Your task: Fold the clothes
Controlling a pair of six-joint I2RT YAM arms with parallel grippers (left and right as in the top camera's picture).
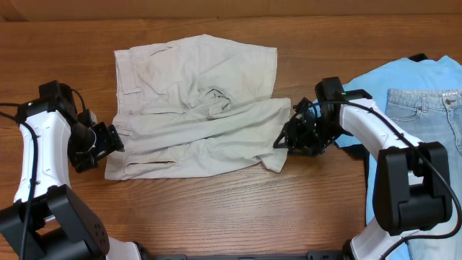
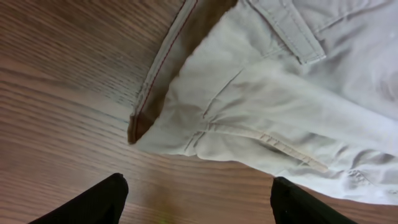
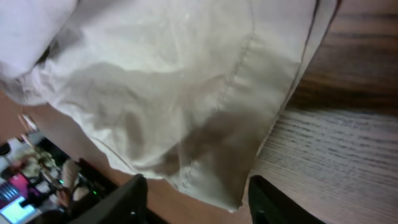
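The near leg's hem corner (image 1: 276, 158) (image 3: 216, 191) already shows between my right gripper's fingers. I will move the gripper a short way onto it and close them.
The beige khaki shorts (image 1: 195, 108) lie spread and wrinkled at the table's middle, waistband to the left, legs to the right, the near leg rumpled. My left gripper (image 1: 110, 141) is open and empty just left of the waistband's near corner; in the left wrist view its fingers (image 2: 196, 199) sit over bare wood, short of the shorts (image 2: 267, 93). My right gripper (image 1: 287, 139) is open at the near leg's hem; in the right wrist view the hem corner (image 3: 211, 168) hangs just ahead of the spread fingers (image 3: 196, 199), not gripped.
A light blue T-shirt (image 1: 393, 79) lies at the right edge with pale blue denim jeans (image 1: 433, 115) on top of it, just behind my right arm. The wooden table (image 1: 216, 209) shows bare along the front.
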